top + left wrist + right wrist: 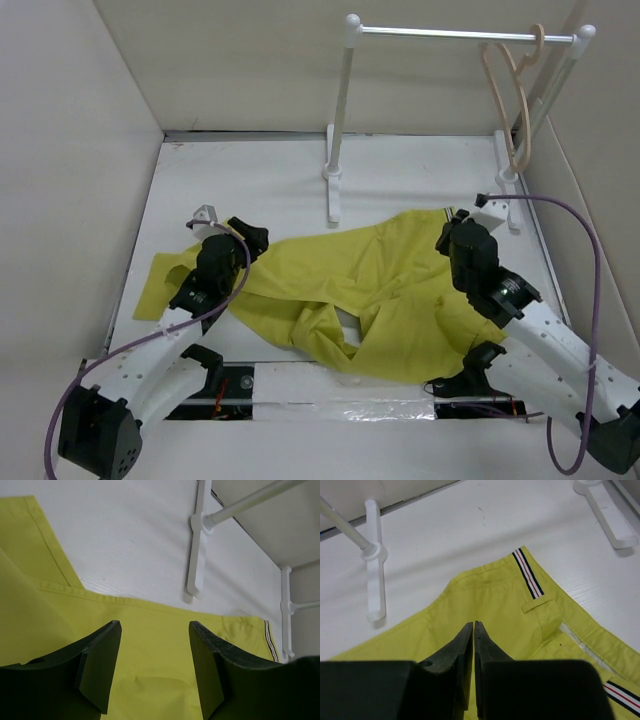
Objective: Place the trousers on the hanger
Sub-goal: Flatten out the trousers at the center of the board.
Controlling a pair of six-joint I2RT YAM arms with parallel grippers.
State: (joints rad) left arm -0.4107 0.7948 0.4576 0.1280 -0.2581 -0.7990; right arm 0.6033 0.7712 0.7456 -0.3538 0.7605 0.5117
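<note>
My right gripper should open and move outward and down onto the far striped corner of the trousers' waistband, which lies flat beyond its shut fingers.
The mustard-yellow trousers (pixel 380 280) lie crumpled flat across the table, plain end toward the left, striped trim (pixel 529 572) toward the right. The pale wooden hanger (pixel 497 100) hangs by its hook from the right end of the white rail, away from both arms. My left gripper (pixel 250 238) hovers over a trouser leg. In the left wrist view it (pixel 155 625) stands open, with only flat cloth (pixel 150 670) below the gap. My right gripper (pixel 452 222) is over the waist end; in the right wrist view it (pixel 474 625) is shut, tips well above the cloth (pixel 510 605), nothing visibly pinched.
A white rack (pixel 450 33) with two posts stands at the back of the table, its feet (pixel 197 565) (pixel 375 580) resting just beyond the trousers. Beige walls close in the left, back and right sides. A purple cable (pixel 590 300) loops beside the right arm.
</note>
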